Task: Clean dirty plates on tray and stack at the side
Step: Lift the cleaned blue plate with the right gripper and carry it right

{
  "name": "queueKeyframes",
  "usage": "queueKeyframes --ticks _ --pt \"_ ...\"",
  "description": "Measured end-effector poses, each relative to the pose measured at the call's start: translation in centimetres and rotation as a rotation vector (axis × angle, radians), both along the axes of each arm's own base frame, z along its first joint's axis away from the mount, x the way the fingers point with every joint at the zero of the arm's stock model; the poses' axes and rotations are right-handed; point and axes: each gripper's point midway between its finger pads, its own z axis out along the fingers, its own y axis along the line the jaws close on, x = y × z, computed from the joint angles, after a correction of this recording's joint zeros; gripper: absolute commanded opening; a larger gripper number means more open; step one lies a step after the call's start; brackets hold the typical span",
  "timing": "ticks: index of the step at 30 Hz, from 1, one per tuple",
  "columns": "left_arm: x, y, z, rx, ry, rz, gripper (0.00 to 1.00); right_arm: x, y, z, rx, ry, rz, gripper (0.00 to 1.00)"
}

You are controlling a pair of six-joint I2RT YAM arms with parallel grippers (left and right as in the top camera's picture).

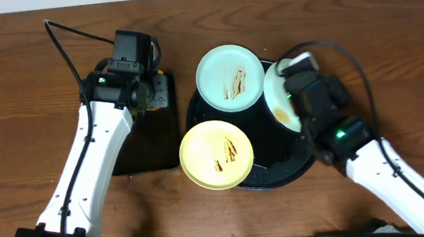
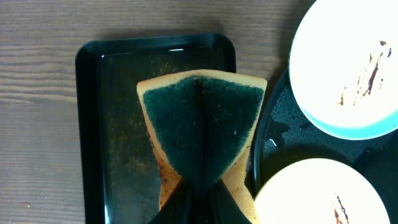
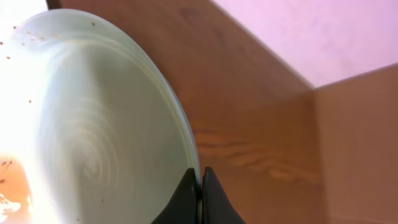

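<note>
My right gripper needs to carry the mint-white plate (image 1: 277, 96) to its right in the overhead view next, lower it and let it go, because bare tabletop is below there.
The big round black tray (image 1: 269, 177) holds a light blue plate (image 1: 229, 77) at its back and a pale yellow plate (image 1: 216, 155) at its front left, both with brown streaks. My right gripper (image 1: 294, 92) is shut on the rim of the mint-white plate (image 1: 277, 96) over the tray's right side. In the right wrist view its fingertips (image 3: 200, 177) pinch that plate (image 3: 93, 124), which has brown smears low on the left. My left gripper (image 2: 202, 202) is shut on a yellow sponge with a green scouring face (image 2: 202, 118), bending it, above the small rectangular tray (image 2: 87, 124).
The rectangular black tray (image 1: 148, 149) lies just left of the round tray on the wooden table. In the left wrist view the blue plate (image 2: 348, 68) and yellow plate (image 2: 317, 196) lie right of the sponge. Cables arc over both arms.
</note>
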Motion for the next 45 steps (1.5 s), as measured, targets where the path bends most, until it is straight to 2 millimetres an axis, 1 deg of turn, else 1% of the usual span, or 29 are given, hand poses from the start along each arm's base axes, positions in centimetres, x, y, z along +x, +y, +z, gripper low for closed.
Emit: queueKeyframes --ticks 2,8,13,16,21,24,29,31,33,37,40,43,45 --pt "0.0 0.0 0.0 0.0 0.0 0.0 0.08 -0.4 1.2 0.7 -0.061 -0.023 0.033 0.01" --pt "0.0 0.0 0.0 0.0 0.0 0.0 0.08 -0.7 2.8 2.6 -0.167 -0.089 0.069 0.01" --pt "0.0 0.0 0.0 0.0 0.0 0.0 0.08 -0.6 2.4 4.1 -0.236 -0.14 0.031 0.01" --pt "0.0 0.0 0.0 0.0 0.0 0.0 0.08 -0.7 2.0 4.5 -0.257 -0.153 0.009 0.01" --pt "0.0 0.0 0.0 0.0 0.0 0.0 0.08 -0.7 1.6 4.7 -0.257 -0.163 -0.014 0.01" --pt "0.0 0.0 0.0 0.0 0.0 0.0 0.08 -0.9 1.0 4.3 -0.217 -0.164 -0.056 0.01" --pt "0.0 0.0 0.0 0.0 0.0 0.0 0.08 -1.2 -1.8 2.2 -0.083 -0.122 -0.177 0.01" --pt "0.0 0.0 0.0 0.0 0.0 0.0 0.08 -1.0 -3.5 1.2 0.006 -0.108 -0.248 0.01" --pt "0.0 0.0 0.0 0.0 0.0 0.0 0.08 -0.7 -5.0 0.7 0.075 -0.106 -0.304 0.01" --pt "0.0 0.0 0.0 0.0 0.0 0.0 0.08 -0.3 -9.5 -0.3 0.195 -0.1 -0.449 0.01" --pt "0.0 0.0 0.0 0.0 0.0 0.0 0.08 -0.6 -12.7 -1.2 0.268 -0.085 -0.546 0.01" --pt "0.0 0.0 0.0 0.0 0.002 0.0 0.08 -1.8 -16.0 -2.3 0.337 -0.059 -0.658 0.01" --pt "-0.1 0.0 0.0 0.001 0.004 0.0 0.08 -2.9 -18.2 -3.1 0.381 -0.042 -0.743 0.01"
